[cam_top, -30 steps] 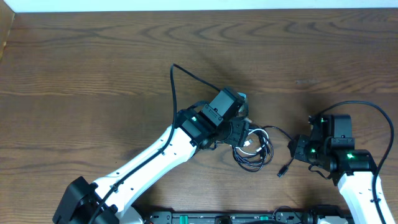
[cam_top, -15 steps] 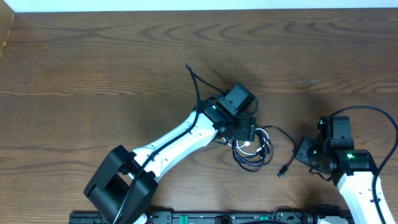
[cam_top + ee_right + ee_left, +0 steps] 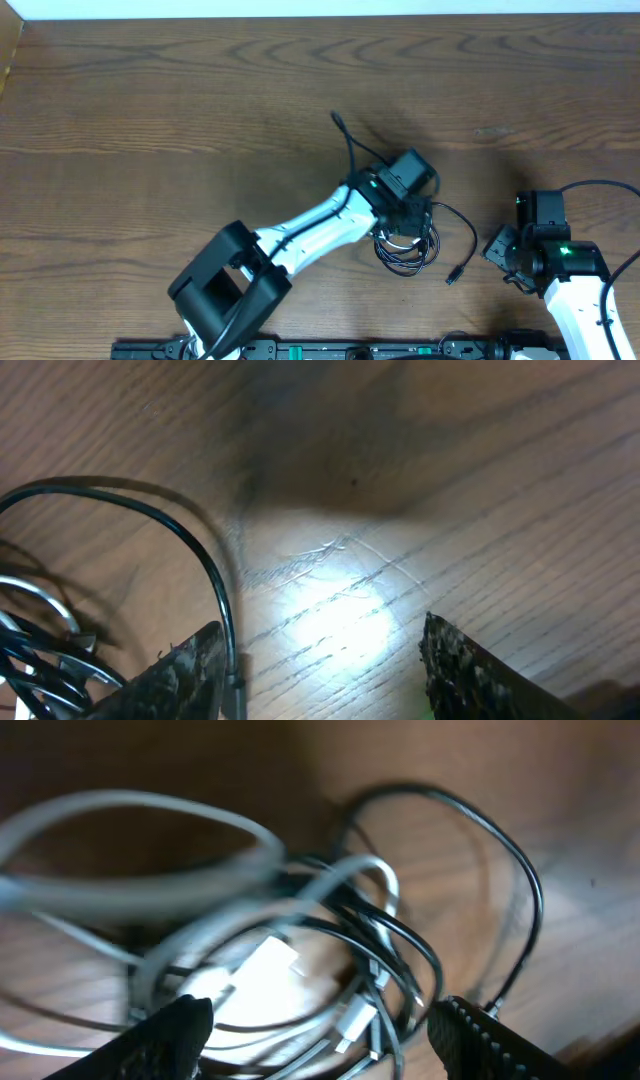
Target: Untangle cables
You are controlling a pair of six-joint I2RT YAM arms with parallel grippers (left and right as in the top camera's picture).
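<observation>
The bundle's crowded pieces of black cable lie just below my left gripper's open fingers, so next I should lower the gripper onto them and shift it slightly toward the plug.
The cables (image 3: pixel 405 250) lie in a small looped bundle on the wooden table, white and black cords mixed together. One black strand (image 3: pixel 468 232) arcs out to the right and ends in a plug (image 3: pixel 452 274). My left gripper (image 3: pixel 408 222) hovers right over the bundle. In the left wrist view it (image 3: pixel 320 1042) is open, with the white cord (image 3: pixel 150 820), the black cord (image 3: pixel 505 855) and small plug ends between its fingers (image 3: pixel 170 1032). My right gripper (image 3: pixel 495 246) stands open to the right of the plug. Its view (image 3: pixel 325 675) shows bare wood between the fingers, and the black strand (image 3: pixel 215 575) beside the left finger (image 3: pixel 190 670).
The left arm's thick black wire (image 3: pixel 348 145) rises behind its wrist. The right arm's wire (image 3: pixel 600 190) loops at the far right. The table's front edge, with a black rail (image 3: pixel 380 350), runs just below both arms.
My left arm has swung to the right, bringing its gripper over the bundle. My right gripper has opened wider and drawn back slightly to the right, away from the plug.
</observation>
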